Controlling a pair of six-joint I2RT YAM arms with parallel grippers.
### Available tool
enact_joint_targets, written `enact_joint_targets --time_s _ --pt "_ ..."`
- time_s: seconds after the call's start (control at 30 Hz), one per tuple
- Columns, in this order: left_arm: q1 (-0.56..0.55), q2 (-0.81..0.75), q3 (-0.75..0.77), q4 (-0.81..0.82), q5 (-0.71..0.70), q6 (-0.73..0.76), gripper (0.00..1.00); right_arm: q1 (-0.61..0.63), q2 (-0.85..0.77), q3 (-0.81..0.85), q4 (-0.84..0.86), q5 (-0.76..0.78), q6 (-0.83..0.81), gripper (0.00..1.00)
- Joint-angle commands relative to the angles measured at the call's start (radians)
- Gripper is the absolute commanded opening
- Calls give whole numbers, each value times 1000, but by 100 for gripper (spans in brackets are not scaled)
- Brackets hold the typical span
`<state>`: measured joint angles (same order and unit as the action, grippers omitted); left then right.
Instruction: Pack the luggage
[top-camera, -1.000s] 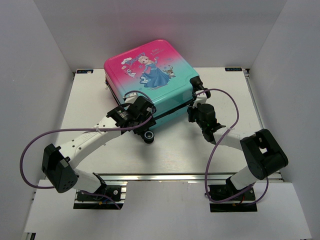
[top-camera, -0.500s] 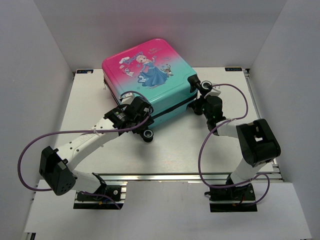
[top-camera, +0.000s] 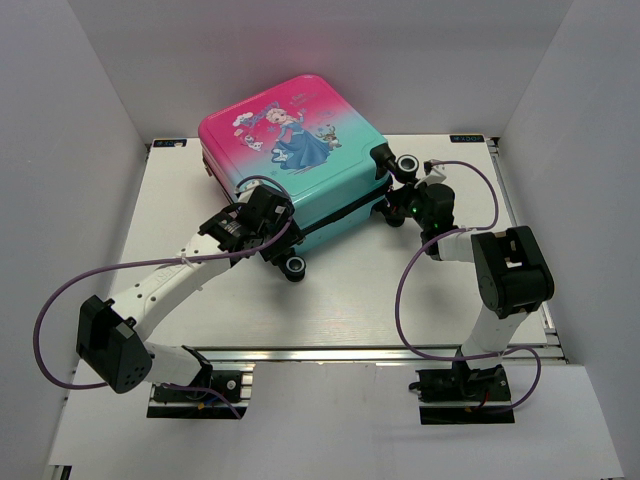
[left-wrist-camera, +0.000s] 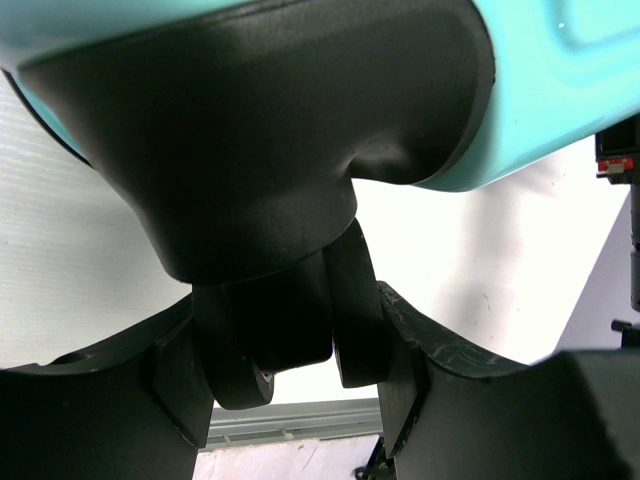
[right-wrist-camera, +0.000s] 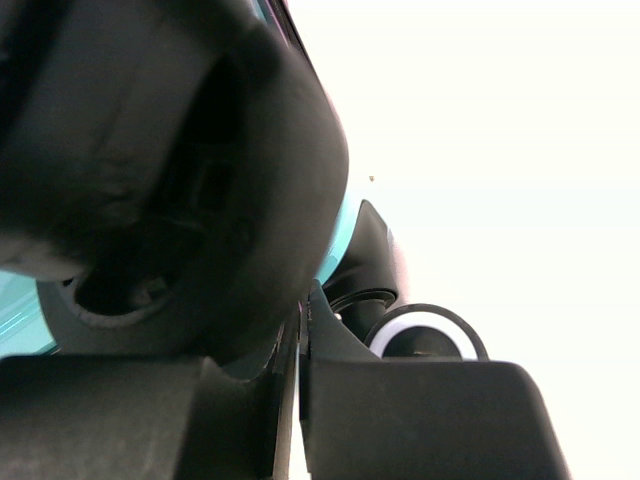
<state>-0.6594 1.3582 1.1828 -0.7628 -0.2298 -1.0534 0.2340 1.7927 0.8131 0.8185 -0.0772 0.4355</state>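
Observation:
My left gripper next pulls the luggage's black wheel left in the top view over the bare tabletop and releases it, since the luggage (top-camera: 300, 150) lies crooked.
The case (top-camera: 300, 150) is shut and lies with its princess print up at the back middle of the table. My left gripper (top-camera: 266, 224) is at its near left corner. In the left wrist view (left-wrist-camera: 290, 395) it is shut on a black twin wheel (left-wrist-camera: 285, 335) under the teal shell (left-wrist-camera: 560, 80). My right gripper (top-camera: 402, 203) is at the near right corner, below a wheel (top-camera: 407, 163). In the right wrist view (right-wrist-camera: 300, 345) its fingers are pressed together against a black wheel housing (right-wrist-camera: 200, 200), with nothing between them.
Another black wheel (top-camera: 295, 266) sticks out at the near corner of the case, over the white table (top-camera: 350, 300). Grey walls close in the left, back and right. Purple cables loop from both arms over the near part of the table.
The case has shifted toward the back left, with the left gripper still on its wheel. The right arm has stretched forward and its gripper has moved to the right, still at the case's right corner.

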Motion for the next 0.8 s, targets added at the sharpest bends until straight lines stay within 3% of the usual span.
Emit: enact_joint_targets --time_s 0.0,0.17,0.3,0.43,0.53,0.6,0.77 --pt "106 -44 -52 -149 -212 147 0 -113 65 52 -16 248 84 0" --pt "126 -74 -95 -15 -122 239 0 -113 57 -40 76 118 112 0" --pt "144 -56 -83 28 -83 302 0 -130 85 -49 197 -102 120 0" --pt "153 -34 -45 23 -88 335 0 -143 89 -34 185 -111 162 0" --pt "173 -41 -58 65 -66 365 0 -171 125 -65 420 -280 290 0" --pt "173 -34 -57 88 -33 407 0 -176 158 -31 432 -390 293 0" --pt "219 15 -68 108 -57 443 0 -196 174 -11 439 -417 292 0"
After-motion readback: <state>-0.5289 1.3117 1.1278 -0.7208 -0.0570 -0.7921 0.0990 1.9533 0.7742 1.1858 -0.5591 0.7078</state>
